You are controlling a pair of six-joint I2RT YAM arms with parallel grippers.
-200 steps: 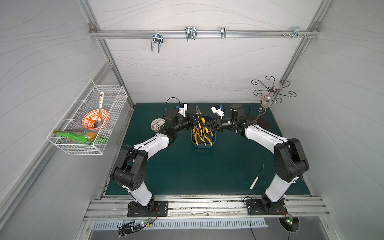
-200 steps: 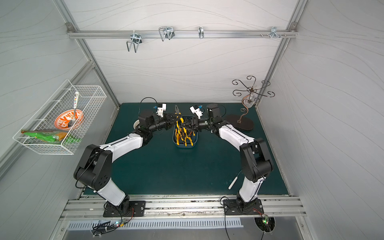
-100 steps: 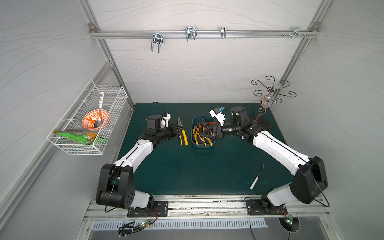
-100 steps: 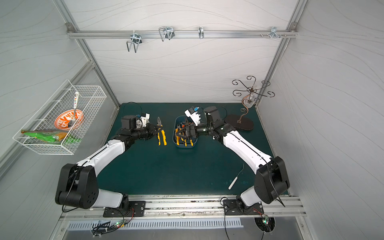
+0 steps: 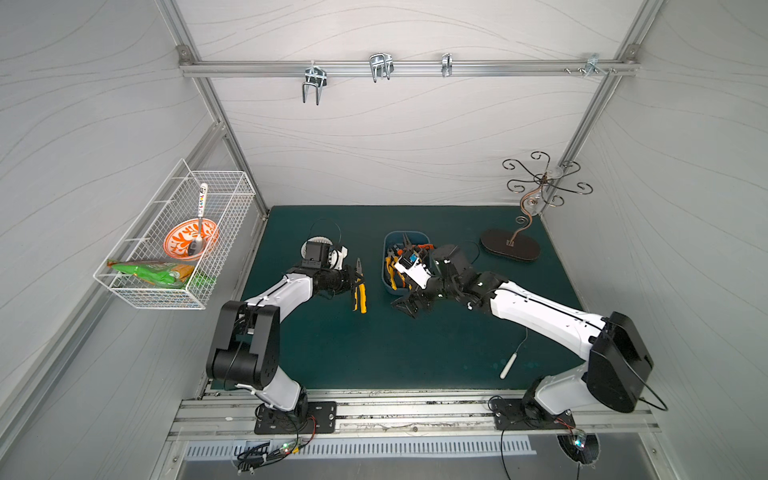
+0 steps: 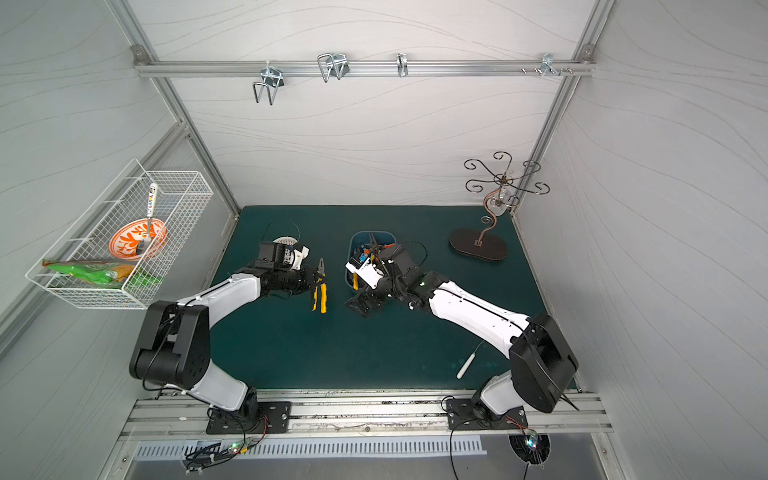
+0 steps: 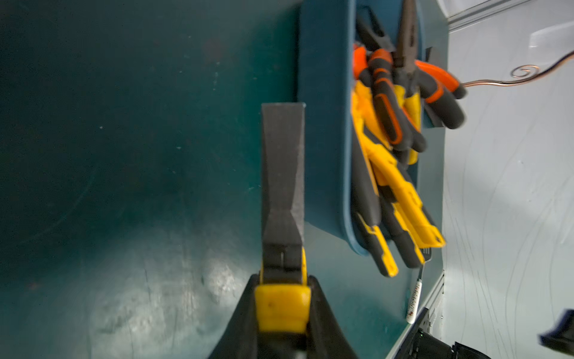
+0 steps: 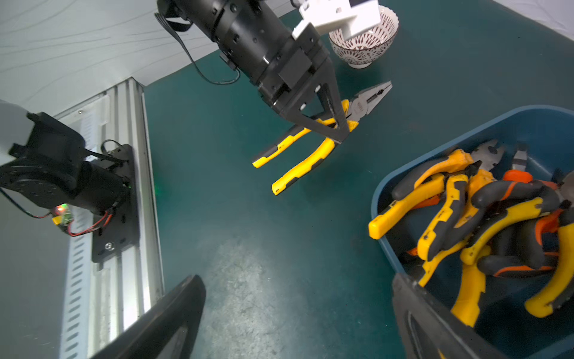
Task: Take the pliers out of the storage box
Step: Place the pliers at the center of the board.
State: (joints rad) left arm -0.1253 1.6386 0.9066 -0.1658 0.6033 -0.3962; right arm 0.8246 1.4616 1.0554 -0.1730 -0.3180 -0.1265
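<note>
The bare mat (image 7: 242, 149) beside the storage box is below my left gripper, so it needs to lower toward the storage box's side and release the pliers on clear space.
My left gripper (image 5: 356, 284) is shut on a pair of yellow-and-black pliers (image 5: 360, 291) near their pivot. It holds them low over the green mat, left of the storage box (image 5: 385, 272). The right wrist view shows the gripper (image 8: 337, 132) clamped across these pliers (image 8: 310, 155), blunt jaws pointing away. Whether they touch the mat I cannot tell. The slate-blue storage box (image 8: 546, 130) holds a tangled pile of yellow and orange-handled pliers (image 8: 466, 211). My right gripper (image 8: 298, 281) is open and empty over the mat at the box's near corner (image 6: 363, 305).
A patterned white bowl (image 8: 363, 46) stands behind my left wrist. A thin white-handled tool (image 5: 509, 365) lies near the front right. A curly metal stand (image 5: 510, 246) is at the back right. A wire basket (image 5: 174, 241) hangs on the left wall.
My left gripper carried one pair of pliers from above the box leftward and down toward the mat. My right gripper opened wide and drew back to the box's near end.
</note>
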